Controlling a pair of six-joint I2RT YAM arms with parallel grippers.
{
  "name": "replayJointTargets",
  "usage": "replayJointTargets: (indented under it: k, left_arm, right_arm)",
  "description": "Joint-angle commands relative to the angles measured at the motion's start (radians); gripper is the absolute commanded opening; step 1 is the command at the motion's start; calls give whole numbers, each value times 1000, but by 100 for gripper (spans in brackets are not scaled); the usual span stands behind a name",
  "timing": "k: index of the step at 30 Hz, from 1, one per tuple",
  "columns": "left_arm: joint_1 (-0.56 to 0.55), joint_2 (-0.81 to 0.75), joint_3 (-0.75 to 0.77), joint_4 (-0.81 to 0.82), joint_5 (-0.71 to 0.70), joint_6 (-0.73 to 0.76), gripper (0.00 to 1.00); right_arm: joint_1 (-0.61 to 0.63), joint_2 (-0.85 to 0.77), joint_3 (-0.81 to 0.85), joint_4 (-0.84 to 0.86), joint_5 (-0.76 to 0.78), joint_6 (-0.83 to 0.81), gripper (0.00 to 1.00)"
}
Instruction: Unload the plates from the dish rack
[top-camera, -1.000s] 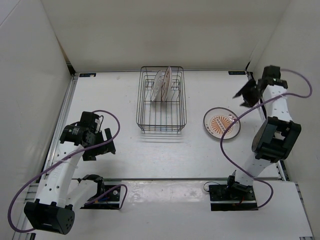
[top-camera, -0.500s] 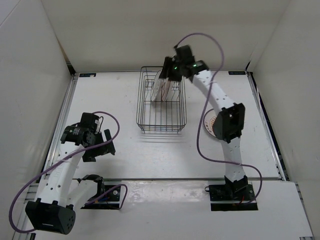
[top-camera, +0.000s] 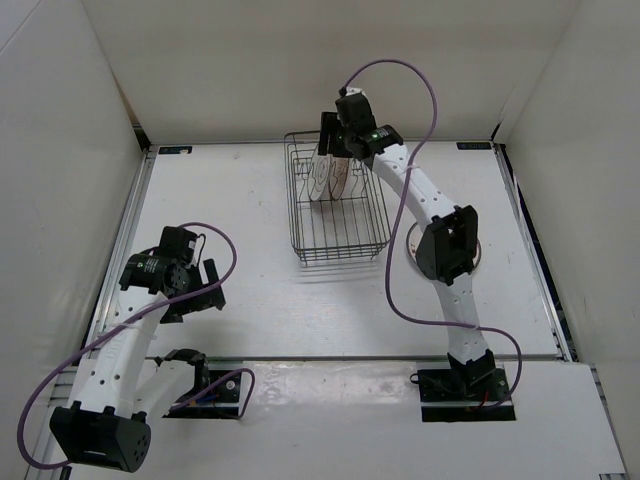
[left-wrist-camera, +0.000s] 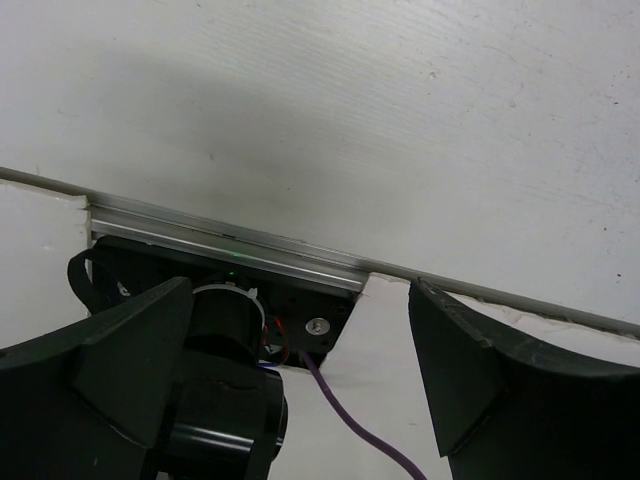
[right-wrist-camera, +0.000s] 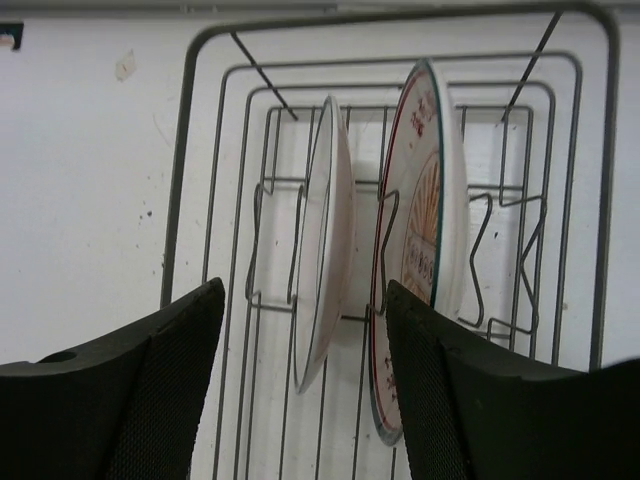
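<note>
My right gripper has its open fingers on both sides of the other plate, so I will next move it to the right in the top view and down onto the orange-patterned plate's rim.
The dish rack (top-camera: 340, 225) sits at the back middle of the table, slightly skewed. Two plates stand upright in its far end: the left plate (top-camera: 317, 181) and the right plate (top-camera: 338, 178). My right gripper (top-camera: 331, 137) hovers open just above them. In the right wrist view its fingers (right-wrist-camera: 305, 385) straddle the left plate (right-wrist-camera: 325, 250), apart from it; the right plate (right-wrist-camera: 428, 225) shows its orange pattern. A third plate (top-camera: 413, 243) lies flat on the table, mostly hidden by my right arm. My left gripper (top-camera: 204, 290) is open and empty at the near left.
White walls enclose the table on three sides. The left wrist view shows my open left gripper (left-wrist-camera: 300, 400) over the left arm's base mount (left-wrist-camera: 315, 325) and a purple cable (left-wrist-camera: 350, 430). The rack wires (right-wrist-camera: 190, 150) surround the plates.
My right arm swung from the far right over to the rack and came down over the standing plates. The rack's near end shifted to the right. The left arm stayed put.
</note>
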Motion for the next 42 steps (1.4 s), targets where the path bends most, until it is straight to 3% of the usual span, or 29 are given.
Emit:
replayJointTargets:
  k: [1,7,14,26,29,30,33,42]
  left_arm:
    - [5,-17,1,-20,-42,7,100]
    - [5,-5,1,-13,-38,4,100]
    - [3,-2,-2,-8,-21,-2,100]
    - [5,-6,7,-22,-33,1,100]
    - [5,-11,7,-26,-33,-1,100]
    - [5,-10,5,-26,-31,-1,100]
    - [3,-14,5,-26,-24,1,100]
    - [5,-20,1,-31,-18,-6,100]
  right_arm:
    - [-8,-86,45,132,63,21,69]
    - [-28,-115,43,134,183,-66,69]
    - [-16,-103,-44,-17,256,-119,68]
    - [19,-54,-104,-101,428,-50,43]
    - [24,-45,-86,-147,488,11,25]
    - [22,-41,-78,-161,505,80,15]
    - [24,-43,-66,-190,502,133,2]
    - [27,-75,-64,-232,536,219,0]
